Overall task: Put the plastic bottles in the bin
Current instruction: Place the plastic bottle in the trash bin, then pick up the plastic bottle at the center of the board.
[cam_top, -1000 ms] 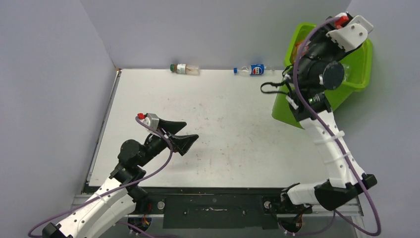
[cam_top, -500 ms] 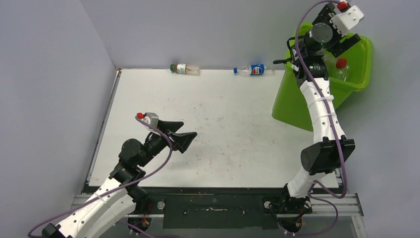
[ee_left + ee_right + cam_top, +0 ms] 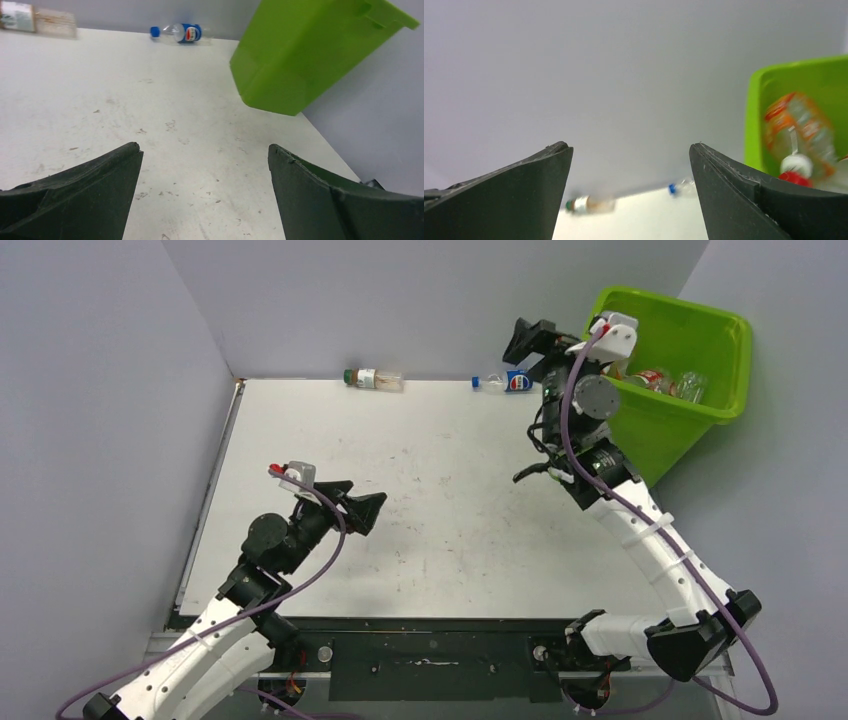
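Note:
My left gripper should next move outward to the back wall and turn so its fingers are on both sides of the brownish bottle's capless end. The bottle is still outside the bin (image 3: 655, 430).
Two plastic bottles lie along the back wall. One is brownish with a green cap (image 3: 374, 379) (image 3: 37, 20) (image 3: 589, 204); the other is clear with a blue label and blue cap (image 3: 510, 382) (image 3: 182, 33) (image 3: 679, 188). The lime-green bin (image 3: 655, 430) (image 3: 300, 55) (image 3: 756, 115) stands at the back right, with several bottles (image 3: 665, 380) (image 3: 799, 130) inside. My right gripper (image 3: 522, 344) (image 3: 630, 147) hangs open and empty in the air just left of the bin, above the blue-label bottle. My left gripper (image 3: 369, 491) (image 3: 204, 150) is open and empty over the table's near left.
Grey walls close the table at the back, left and right. The bin stands upright on the table's back right corner. The white tabletop (image 3: 450, 500) is scuffed. A black rail (image 3: 430, 650) runs along the near edge between the arm bases.
My right gripper opened above the bin, then swung left and out from over it. A red-capped bottle appeared inside the bin. The left gripper drew back slightly toward its base.

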Available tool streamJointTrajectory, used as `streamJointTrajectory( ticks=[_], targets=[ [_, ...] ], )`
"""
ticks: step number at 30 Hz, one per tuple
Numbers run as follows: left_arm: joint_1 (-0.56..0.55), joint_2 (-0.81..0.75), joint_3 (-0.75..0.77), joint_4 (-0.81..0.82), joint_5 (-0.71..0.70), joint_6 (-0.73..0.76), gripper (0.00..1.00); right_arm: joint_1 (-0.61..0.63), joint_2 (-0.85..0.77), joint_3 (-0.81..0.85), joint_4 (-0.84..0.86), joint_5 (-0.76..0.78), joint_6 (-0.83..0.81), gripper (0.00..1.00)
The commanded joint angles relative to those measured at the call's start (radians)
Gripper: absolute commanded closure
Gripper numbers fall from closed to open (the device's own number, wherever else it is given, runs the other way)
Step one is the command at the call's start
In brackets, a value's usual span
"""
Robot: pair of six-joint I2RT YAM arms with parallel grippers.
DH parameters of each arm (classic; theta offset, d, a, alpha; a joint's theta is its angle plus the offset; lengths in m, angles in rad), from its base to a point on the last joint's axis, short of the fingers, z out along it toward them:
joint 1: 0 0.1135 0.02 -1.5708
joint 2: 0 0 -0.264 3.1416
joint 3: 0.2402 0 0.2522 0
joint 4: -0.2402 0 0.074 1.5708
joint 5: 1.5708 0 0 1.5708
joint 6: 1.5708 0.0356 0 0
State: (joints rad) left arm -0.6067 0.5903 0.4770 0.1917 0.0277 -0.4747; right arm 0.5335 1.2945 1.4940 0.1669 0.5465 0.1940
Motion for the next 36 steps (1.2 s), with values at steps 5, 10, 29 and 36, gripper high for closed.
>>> streamJointTrajectory(
  ticks=[5,10,29,36],
  targets=[
    [0.043,0.095,0.11,-0.143,-0.303,-0.066,0.04,0.048,0.106,-0.296,-0.011,-0.28,0.239,0.1],
    [0.164,0.209,0.215,-0.252,-0.288,-0.25,0.04,0.046,0.283,-0.287,0.048,-0.292,0.292,0.1],
    [0.368,1.359,0.848,0.203,-0.218,-0.806,0.04,0.261,-0.08,-0.88,0.161,-0.282,0.417,0.1],
    [0.378,1.723,1.195,0.155,-0.214,-0.907,0.04,0.286,-0.273,-0.988,0.079,-0.29,0.41,0.1]
  ],
)
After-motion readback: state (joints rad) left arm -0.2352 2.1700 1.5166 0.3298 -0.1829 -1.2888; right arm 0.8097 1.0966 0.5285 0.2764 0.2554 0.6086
